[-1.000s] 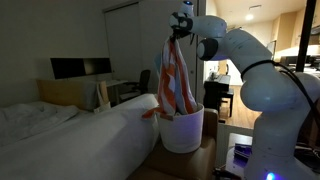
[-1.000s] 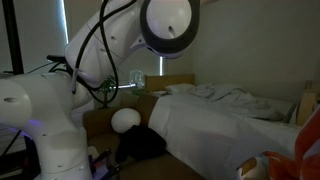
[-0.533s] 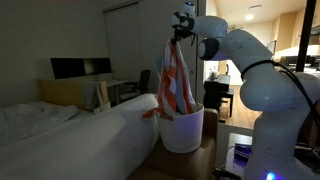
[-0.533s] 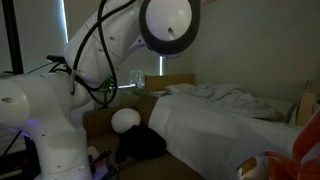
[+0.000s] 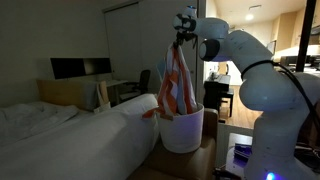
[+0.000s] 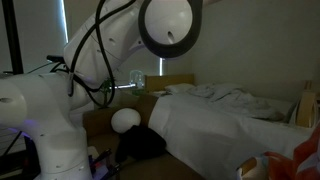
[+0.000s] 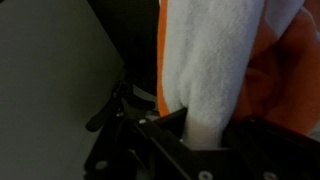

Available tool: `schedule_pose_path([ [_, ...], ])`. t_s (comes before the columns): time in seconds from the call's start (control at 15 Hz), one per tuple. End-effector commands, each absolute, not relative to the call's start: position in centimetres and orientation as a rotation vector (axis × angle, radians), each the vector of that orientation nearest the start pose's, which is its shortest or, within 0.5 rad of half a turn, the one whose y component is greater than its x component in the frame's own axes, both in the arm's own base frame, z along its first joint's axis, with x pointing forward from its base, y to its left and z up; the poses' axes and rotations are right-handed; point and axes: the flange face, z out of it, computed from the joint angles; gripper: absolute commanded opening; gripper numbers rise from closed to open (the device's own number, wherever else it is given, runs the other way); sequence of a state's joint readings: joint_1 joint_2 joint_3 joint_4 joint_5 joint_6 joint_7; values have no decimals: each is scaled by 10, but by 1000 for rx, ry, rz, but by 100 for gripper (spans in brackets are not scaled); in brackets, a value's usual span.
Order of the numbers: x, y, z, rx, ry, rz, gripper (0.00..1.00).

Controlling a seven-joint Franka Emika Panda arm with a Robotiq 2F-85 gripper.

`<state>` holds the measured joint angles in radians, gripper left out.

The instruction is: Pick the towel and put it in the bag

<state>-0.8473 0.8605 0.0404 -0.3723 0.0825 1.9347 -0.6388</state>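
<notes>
The gripper will next lower toward the opening of the white bag [image 5: 183,128] and let go of the striped towel, because the towel's upper part still hangs above the bag's rim.
The striped orange, white and light blue towel [image 5: 178,85] hangs straight down from my gripper [image 5: 181,34], which is shut on its top end. Its lower end reaches into the mouth of the white bucket-shaped bag [image 5: 183,128] that stands directly beneath. In the wrist view the towel [image 7: 215,60] fills the upper right, clamped between the dark jaws [image 7: 205,128]. In an exterior view [image 6: 300,160] only an orange scrap of the towel shows at the lower right corner; part of the bag's rim shows beside it.
A bed with white bedding [image 5: 60,135] lies beside the bag, and shows in an exterior view [image 6: 230,115] too. A desk with a monitor [image 5: 80,68] and chair stands behind. The robot's white base [image 5: 275,120] is close to the bag.
The gripper and towel have shifted slightly, toward the arm side; the towel still hangs over the bag.
</notes>
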Motion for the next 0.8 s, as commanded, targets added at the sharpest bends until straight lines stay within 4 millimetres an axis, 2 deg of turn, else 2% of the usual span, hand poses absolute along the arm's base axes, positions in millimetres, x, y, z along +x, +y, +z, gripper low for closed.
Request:
schedule_pose_path([
  [0.0,519,-563,654,-3344,327,-1040,12],
  [0.27,522,-563,648,-3343,324,-1028,12],
  [0.33,522,-563,648,-3344,324,-1029,5],
  [0.53,534,-568,620,-3344,263,-980,6],
  [0.73,548,-572,582,-3337,123,-904,6],
])
